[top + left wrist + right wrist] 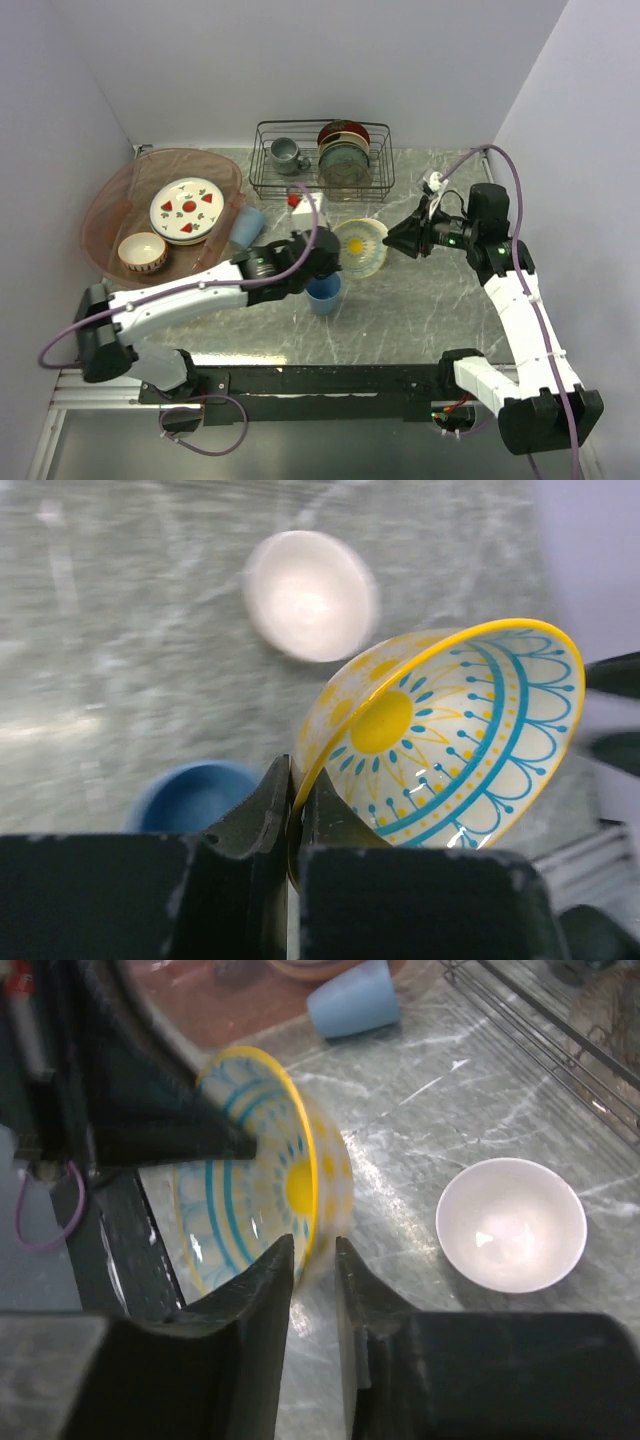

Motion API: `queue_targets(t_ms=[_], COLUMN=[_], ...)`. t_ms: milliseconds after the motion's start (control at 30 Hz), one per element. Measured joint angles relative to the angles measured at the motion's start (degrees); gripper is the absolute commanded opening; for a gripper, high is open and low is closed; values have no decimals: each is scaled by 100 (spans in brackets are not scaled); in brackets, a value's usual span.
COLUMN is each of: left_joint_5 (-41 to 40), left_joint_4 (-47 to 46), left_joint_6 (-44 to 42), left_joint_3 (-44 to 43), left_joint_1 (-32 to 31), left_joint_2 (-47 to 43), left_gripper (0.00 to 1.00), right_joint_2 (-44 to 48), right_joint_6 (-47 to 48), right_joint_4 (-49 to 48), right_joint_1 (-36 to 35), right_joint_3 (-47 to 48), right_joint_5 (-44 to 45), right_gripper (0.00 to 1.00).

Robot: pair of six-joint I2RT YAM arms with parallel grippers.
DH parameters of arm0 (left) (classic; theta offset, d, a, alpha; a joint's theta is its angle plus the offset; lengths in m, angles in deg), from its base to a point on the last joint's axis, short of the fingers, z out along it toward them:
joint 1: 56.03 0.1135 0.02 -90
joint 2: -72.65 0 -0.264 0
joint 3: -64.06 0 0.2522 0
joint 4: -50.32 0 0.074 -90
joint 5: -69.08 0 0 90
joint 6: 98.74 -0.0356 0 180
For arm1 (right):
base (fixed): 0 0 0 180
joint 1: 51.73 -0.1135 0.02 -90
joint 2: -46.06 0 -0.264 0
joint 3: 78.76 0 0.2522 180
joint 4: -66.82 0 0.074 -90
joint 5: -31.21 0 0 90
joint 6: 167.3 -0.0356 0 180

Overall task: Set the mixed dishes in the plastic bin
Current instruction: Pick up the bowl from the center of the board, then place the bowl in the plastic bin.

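I should move my left gripper's yellow-rimmed bowl left in the top view next, lower it inside the empty red-patterned bowl (pixel 143 249) and release.
A yellow-rimmed bowl with a blue pattern (pixel 362 246) hangs tilted above the table between both arms. My left gripper (pixel 297 770) is shut on its near rim (pixel 450 730). My right gripper (pixel 315 1250) is open; its fingers are just clear of the opposite rim (pixel 260 1180), with a gap showing. The pinkish plastic bin (pixel 105 200) at the far left holds a strawberry plate (pixel 186 210) and a red-patterned bowl (pixel 142 252). A light-blue cup (pixel 249 222) lies beside the bin. Another blue cup (pixel 324 293) stands under my left gripper (pixel 330 255). A white bowl (pixel 511 1224) rests on the table below.
A black wire rack (pixel 320 160) with a grey mug and upright plates stands at the back. The small white part with a red top (pixel 305 205) in front of it belongs to my left arm. Walls close in left, back and right.
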Motion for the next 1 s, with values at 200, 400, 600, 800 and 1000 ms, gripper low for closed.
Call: queue_targets(t_ms=[200, 400, 600, 800, 1000], left_joint_5=[-57, 20, 72, 44, -57], left_joint_4=[356, 461, 693, 879, 1145], left_joint_6=[-339, -435, -551, -813, -1062], left_joint_3=[977, 1530, 1814, 1814, 1814], left_joint_1=[575, 1023, 1731, 2490, 3141], left_joint_2=[-1019, -1834, -2612, -3167, -3320], left_gripper=[1, 1, 1, 1, 1], right_joint_2=[278, 501, 686, 695, 651], right_joint_6=[273, 332, 330, 337, 334], right_joint_4=[-13, -258, -538, -776, -949], right_joint_1=[79, 85, 114, 195, 238], right_joint_3=[-33, -334, -841, -1224, -1394], right_joint_5=[-352, -385, -264, -155, 24], right_gripper=[94, 100, 100, 100, 100])
